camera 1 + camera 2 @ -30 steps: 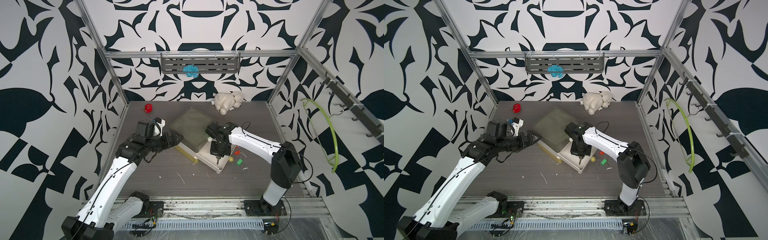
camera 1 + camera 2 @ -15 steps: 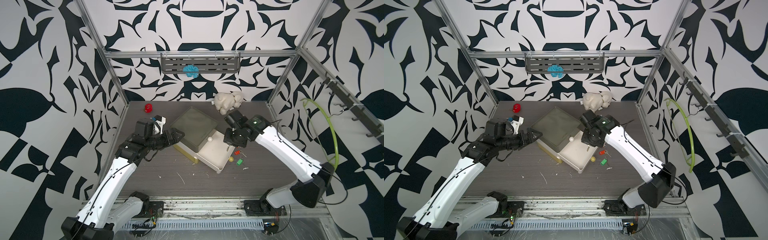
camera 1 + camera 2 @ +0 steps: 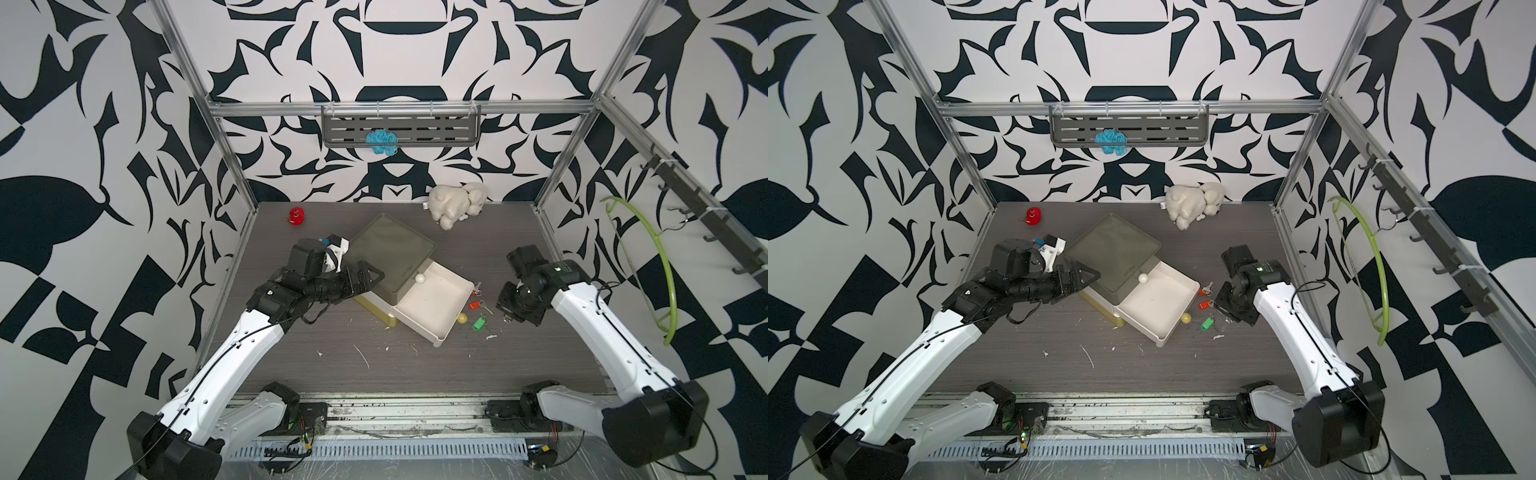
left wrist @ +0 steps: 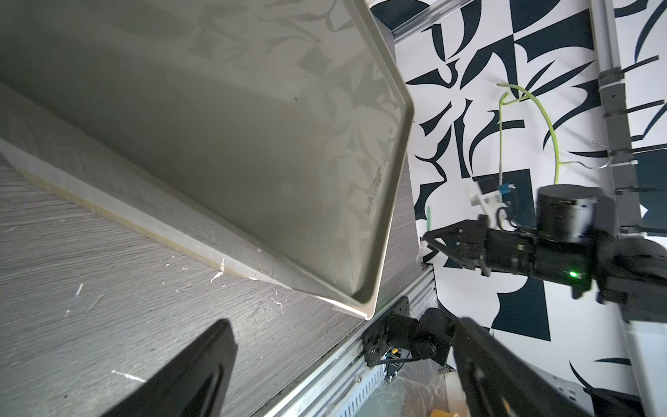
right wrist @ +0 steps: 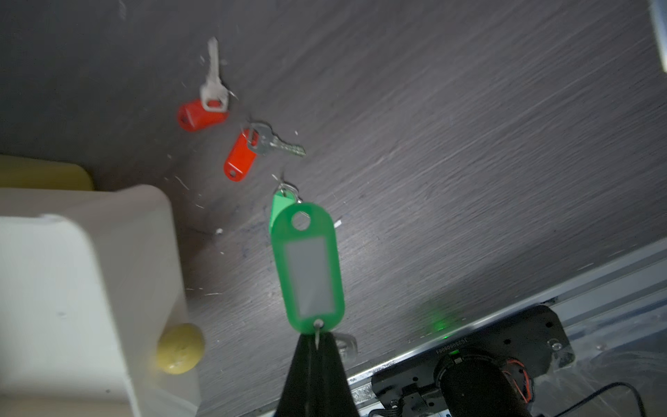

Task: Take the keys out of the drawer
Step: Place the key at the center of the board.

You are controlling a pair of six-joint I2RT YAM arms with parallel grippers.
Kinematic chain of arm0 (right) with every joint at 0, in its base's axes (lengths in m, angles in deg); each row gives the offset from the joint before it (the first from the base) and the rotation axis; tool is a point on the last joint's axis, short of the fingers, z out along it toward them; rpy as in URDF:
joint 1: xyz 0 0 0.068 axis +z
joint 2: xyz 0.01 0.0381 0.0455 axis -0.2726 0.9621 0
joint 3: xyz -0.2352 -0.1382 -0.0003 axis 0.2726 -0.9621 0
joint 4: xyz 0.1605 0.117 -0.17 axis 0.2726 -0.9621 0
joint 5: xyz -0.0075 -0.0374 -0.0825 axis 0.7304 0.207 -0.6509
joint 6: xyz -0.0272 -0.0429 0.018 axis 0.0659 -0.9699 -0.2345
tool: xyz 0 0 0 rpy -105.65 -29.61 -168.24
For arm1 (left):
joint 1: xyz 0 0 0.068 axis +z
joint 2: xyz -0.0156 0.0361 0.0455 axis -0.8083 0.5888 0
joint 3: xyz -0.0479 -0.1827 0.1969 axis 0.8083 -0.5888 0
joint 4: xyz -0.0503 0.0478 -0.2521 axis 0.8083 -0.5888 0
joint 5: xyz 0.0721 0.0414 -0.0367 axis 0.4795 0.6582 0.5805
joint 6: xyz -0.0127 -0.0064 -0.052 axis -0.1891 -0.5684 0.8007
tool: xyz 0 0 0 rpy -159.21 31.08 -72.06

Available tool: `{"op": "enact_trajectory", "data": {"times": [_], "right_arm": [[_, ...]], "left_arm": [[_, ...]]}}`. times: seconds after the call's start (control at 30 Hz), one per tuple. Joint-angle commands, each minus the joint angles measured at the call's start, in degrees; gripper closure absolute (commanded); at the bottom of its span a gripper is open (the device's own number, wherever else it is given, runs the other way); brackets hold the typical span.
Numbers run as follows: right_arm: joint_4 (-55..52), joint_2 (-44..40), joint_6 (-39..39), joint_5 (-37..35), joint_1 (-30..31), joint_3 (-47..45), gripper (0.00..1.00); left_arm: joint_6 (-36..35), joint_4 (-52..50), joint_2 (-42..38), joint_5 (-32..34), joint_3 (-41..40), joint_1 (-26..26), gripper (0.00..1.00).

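The green-tagged key point(image 5: 306, 267) hangs clear of the drawer, so my right gripper will next go down to the tabletop point(image 5: 319, 190) beside the other green tag and let go of the ring.
The drawer point(image 3: 432, 303) is white and stands pulled out of an olive-topped cabinet point(image 3: 390, 249); its floor looks bare. My right gripper point(image 5: 317, 339) is shut on the ring end of a green-tagged key point(image 5: 306, 267), which hangs over the table to the right of the drawer. On the table there lie two red-tagged keys point(image 5: 202, 113) point(image 5: 240, 155) and another green-tagged one point(image 5: 279, 205). In both top views they show as red point(image 3: 473, 305) and green point(image 3: 1207, 323) spots. My left gripper point(image 3: 370, 276) is open at the cabinet's left side, holding nothing.
A yellow knob point(image 3: 462, 318) sticks out below the drawer. A round red toy point(image 3: 297, 216) sits at the back left and a white plush point(image 3: 455, 203) at the back right. A green hanger point(image 3: 656, 266) hangs on the right wall, and a blue tuft point(image 3: 380, 141) on the rear shelf.
My right arm has lifted out of the drawer and swung to the right, carrying the green-tagged key to a spot over the table beside the other keys. The left arm has barely moved.
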Motion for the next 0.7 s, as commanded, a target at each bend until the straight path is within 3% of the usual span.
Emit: {"op": "enact_trajectory", "data": {"times": [0.0, 0.27, 0.67], "right_arm": [[5.7, 0.9, -1.8, 4.1, -0.6, -3.2, 1.0], [13.7, 5.8, -2.3, 6.7, -0.7, -9.8, 1.0], [20.3, 14.3, -3.8, 8.0, -1.0, -11.9, 1.0]], "left_arm": [[1.0, 1.6, 0.5, 0.9, -0.5, -0.6, 0.01], [1.6, 1.6, -0.7, 3.1, -1.3, -1.0, 0.01], [1.7, 0.4, -1.6, 4.6, -1.2, -1.0, 0.01]]}}
